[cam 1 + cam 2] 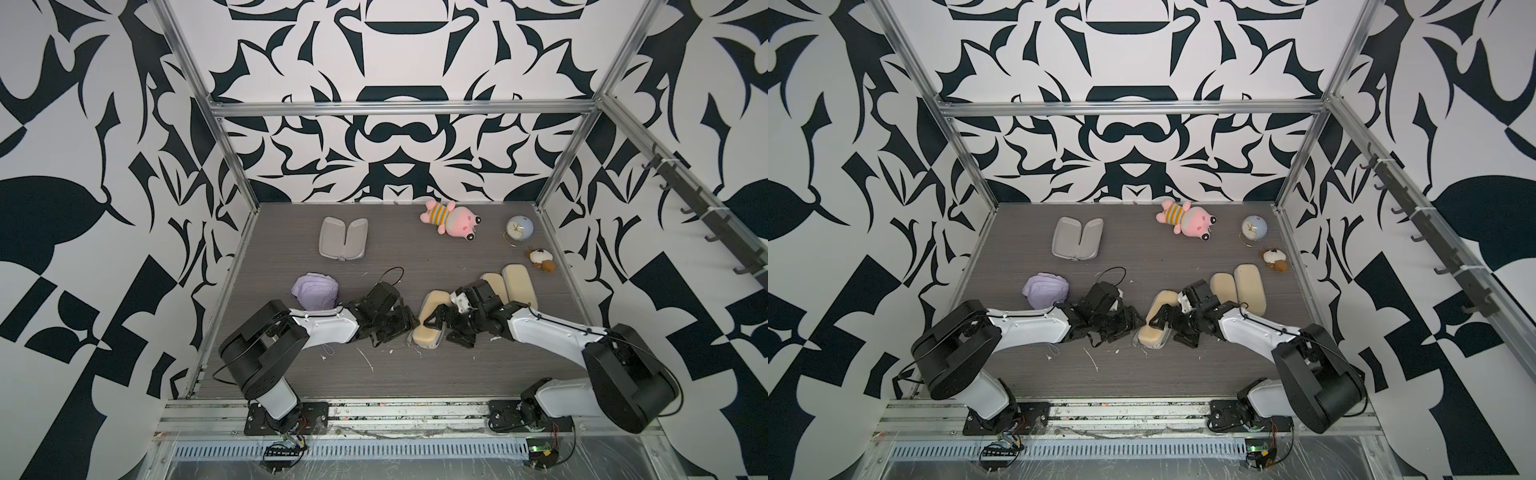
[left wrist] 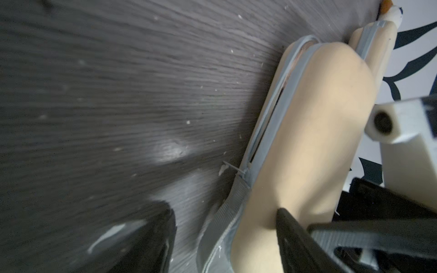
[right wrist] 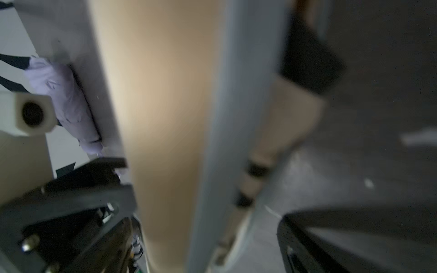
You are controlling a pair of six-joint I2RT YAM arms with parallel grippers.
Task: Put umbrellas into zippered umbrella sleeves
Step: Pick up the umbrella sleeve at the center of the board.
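Note:
My right gripper should next edge in onto the sleeve's side facing it and close there, as the sleeve's beige shell [image 2: 307, 141] and grey zip edge are already between its open fingers.
A beige zippered umbrella sleeve [image 1: 428, 332] lies at the middle of the table with both grippers at it. My left gripper [image 1: 405, 323] stands open at the sleeve's left side. In the left wrist view its jaws straddle the grey zip edge [image 2: 238, 212], which gapes partly open. One finger [image 2: 293, 234] touches the beige shell [image 2: 307, 141]. My right gripper [image 1: 442, 326] is open wide over the sleeve's right side. The right wrist view is blurred, with the sleeve [image 3: 165, 118] between the jaws. A lavender umbrella [image 1: 315, 291] lies bunched at the left.
An open sleeve [image 1: 344, 237] shows its grey lining at the back left. Two closed beige sleeves [image 1: 517, 286] lie side by side at the right. A pink plush toy [image 1: 451, 218], a round clock [image 1: 519, 229] and a small plush [image 1: 541, 259] sit at the back right.

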